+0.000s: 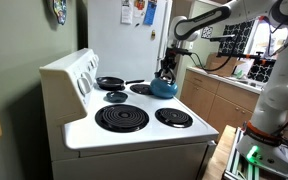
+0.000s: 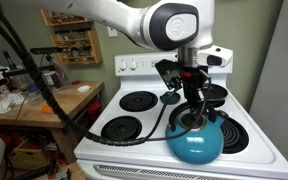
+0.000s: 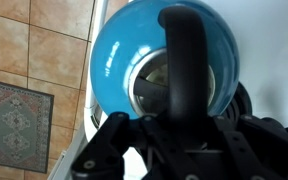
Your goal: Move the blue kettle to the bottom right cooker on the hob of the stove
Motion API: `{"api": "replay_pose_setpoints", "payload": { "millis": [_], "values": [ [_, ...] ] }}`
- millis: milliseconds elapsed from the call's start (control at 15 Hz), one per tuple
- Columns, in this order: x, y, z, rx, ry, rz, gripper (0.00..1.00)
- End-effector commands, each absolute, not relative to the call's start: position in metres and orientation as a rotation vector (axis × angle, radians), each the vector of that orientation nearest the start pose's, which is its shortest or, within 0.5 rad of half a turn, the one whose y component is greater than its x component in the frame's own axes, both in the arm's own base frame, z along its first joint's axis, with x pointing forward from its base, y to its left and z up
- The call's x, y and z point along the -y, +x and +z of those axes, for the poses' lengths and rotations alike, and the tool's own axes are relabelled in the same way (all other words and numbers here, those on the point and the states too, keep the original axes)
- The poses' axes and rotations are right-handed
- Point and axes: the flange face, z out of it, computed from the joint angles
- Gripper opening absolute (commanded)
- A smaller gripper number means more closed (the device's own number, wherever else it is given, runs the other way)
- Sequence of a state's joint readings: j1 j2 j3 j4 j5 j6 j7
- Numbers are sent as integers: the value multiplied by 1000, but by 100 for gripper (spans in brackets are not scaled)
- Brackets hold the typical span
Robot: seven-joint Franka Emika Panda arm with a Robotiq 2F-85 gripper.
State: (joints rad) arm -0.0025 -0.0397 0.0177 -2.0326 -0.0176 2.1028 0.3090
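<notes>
My gripper moves outward and toward the frying pan next, onto the coil burner [image 2: 238, 135] [image 3: 249, 100], and releases the handle, since that coil still shows past the kettle's far side.
The blue kettle [image 1: 164, 89] [image 2: 196, 145] [image 3: 119, 50] is at the front right corner of the white hob [image 1: 84, 130] [image 2: 159, 118]. My gripper [image 1: 167, 72] [image 2: 190, 112] [image 3: 184, 105] is shut on its arched dark handle from above. The black coil burner [image 2: 238, 135] [image 3: 249, 100] shows partly from under the kettle's far side. In the wrist view the kettle's body overlaps the stove's front edge, with floor tiles beyond. I cannot tell whether the kettle rests on the burner or hangs just above it.
A black frying pan [image 1: 111, 82] [image 2: 214, 93] sits on the burner behind the kettle. The largest black coil [image 1: 121, 119] and one other coil are bare. The raised knob panel [image 1: 84, 70] [image 2: 134, 65] lines the back. A kitchen counter [image 1: 219, 80] and a wooden table [image 2: 34, 105] flank the stove.
</notes>
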Motion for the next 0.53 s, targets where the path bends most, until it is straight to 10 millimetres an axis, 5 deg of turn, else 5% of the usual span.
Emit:
{"api": "replay_pose_setpoints", "payload": {
  "millis": [0, 467],
  "values": [
    [2, 572, 494, -443, -3107, -282, 2],
    [5, 611, 493, -433, -3074, -379, 2]
  ]
}}
